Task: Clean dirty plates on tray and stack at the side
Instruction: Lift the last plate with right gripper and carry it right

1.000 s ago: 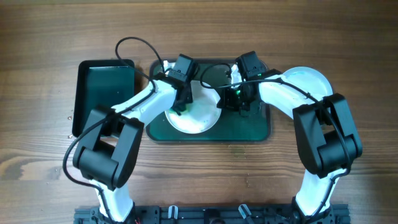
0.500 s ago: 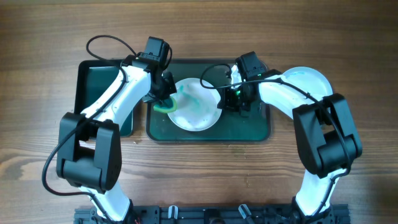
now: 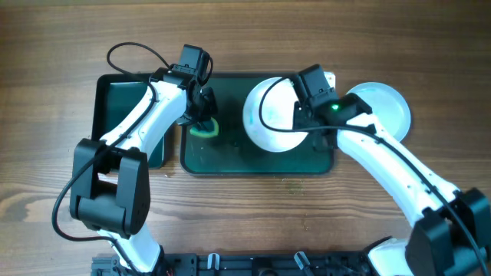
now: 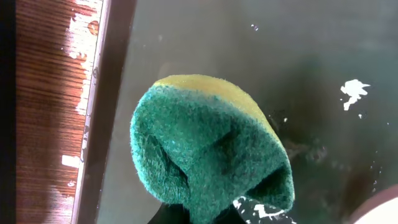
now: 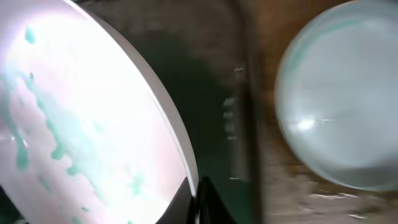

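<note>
The right gripper first lifts and tilts the white plate [image 3: 270, 115] next, then lowers it to stack it on the pale plate beside the tray.
A white plate [image 3: 270, 115] with teal-green streaks hangs over the right half of the large dark green tray [image 3: 230, 157]. My right gripper [image 3: 301, 119] is shut on its right rim; the right wrist view shows the streaked plate [image 5: 81, 124] pinched at its edge by the gripper [image 5: 198, 198]. A pale plate [image 3: 385, 107] lies on the bare wood to the right of the tray, also in the right wrist view [image 5: 339, 106]. My left gripper [image 3: 204, 115] is shut on a green and yellow sponge [image 4: 211, 149] at the tray's left end. A third plate is not visible.
A smaller, narrower dark tray [image 3: 126, 115] lies left of the large one, partly under my left arm. Bare wood-grain tabletop [image 3: 61, 84] surrounds both trays. White specks dot the tray floor [image 4: 354, 90].
My left gripper drew the sponge off the plate to the tray's left end. My right gripper has lifted the white plate and moved it right, toward the pale plate.
</note>
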Robot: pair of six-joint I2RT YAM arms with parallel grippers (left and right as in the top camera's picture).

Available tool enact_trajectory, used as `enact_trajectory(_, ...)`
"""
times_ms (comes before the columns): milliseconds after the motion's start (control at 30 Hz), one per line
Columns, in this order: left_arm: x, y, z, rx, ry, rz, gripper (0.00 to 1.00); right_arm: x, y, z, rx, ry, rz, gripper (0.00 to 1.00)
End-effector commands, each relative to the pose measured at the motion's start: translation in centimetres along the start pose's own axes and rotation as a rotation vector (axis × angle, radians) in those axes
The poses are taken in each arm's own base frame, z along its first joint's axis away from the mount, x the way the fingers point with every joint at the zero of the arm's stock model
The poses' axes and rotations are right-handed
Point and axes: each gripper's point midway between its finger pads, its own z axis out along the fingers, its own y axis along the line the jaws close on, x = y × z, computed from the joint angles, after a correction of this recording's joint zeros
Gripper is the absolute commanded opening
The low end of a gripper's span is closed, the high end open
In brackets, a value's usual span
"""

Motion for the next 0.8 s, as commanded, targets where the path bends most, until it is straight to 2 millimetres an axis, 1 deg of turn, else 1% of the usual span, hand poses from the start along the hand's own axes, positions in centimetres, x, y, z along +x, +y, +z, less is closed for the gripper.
enact_trajectory(0, -0.9, -0.7, -1.4, 0.029, -0.039, 0.002, 0.04, -2.1, -2.8, -3.0, 0.236, -0.19, -0.028, 0.04)
enact_trajectory(100, -0.9, -0.7, -1.4, 0.029, -0.039, 0.002, 0.04, -2.9, -3.2, -5.7, 0.388, -0.329, -0.109, 0.04)
enact_trajectory(200, -0.9, -0.7, -1.4, 0.029, -0.039, 0.002, 0.04, -3.6, -2.1, -9.0, 0.52, -0.486, -0.221, 0.04)
enact_trajectory(233, -0.9, -0.7, -1.4, 0.029, -0.039, 0.002, 0.04, -4.0, -1.6, -11.0, 0.597, -0.569, -0.284, 0.04)
enact_trajectory(367, -0.9, -0.7, -1.4, 0.029, -0.039, 0.002, 0.04, -4.6, -1.1, -14.8, 0.753, -0.713, -0.358, 0.04)
enact_trajectory(433, -0.9, -0.7, -1.4, 0.029, -0.039, 0.002, 0.04, -4.8, -0.6, -15.4, 0.77, -0.733, -0.38, 0.04)
enact_trajectory(667, -0.9, -0.7, -1.4, 0.029, -0.039, 0.002, 0.04, -5.1, -0.2, -15.4, 0.76, -0.739, -0.37, 0.04)
enact_trajectory(733, -0.9, -0.7, -1.4, 0.029, -0.039, 0.002, 0.04, -5.0, 0.1, -14.9, 0.725, -0.72, -0.378, 0.04)
enact_trajectory(767, -0.9, -0.7, -1.4, 0.029, -0.039, 0.002, 0.04, -4.7, 0.7, -14.0, 0.669, -0.69, -0.392, 0.05)
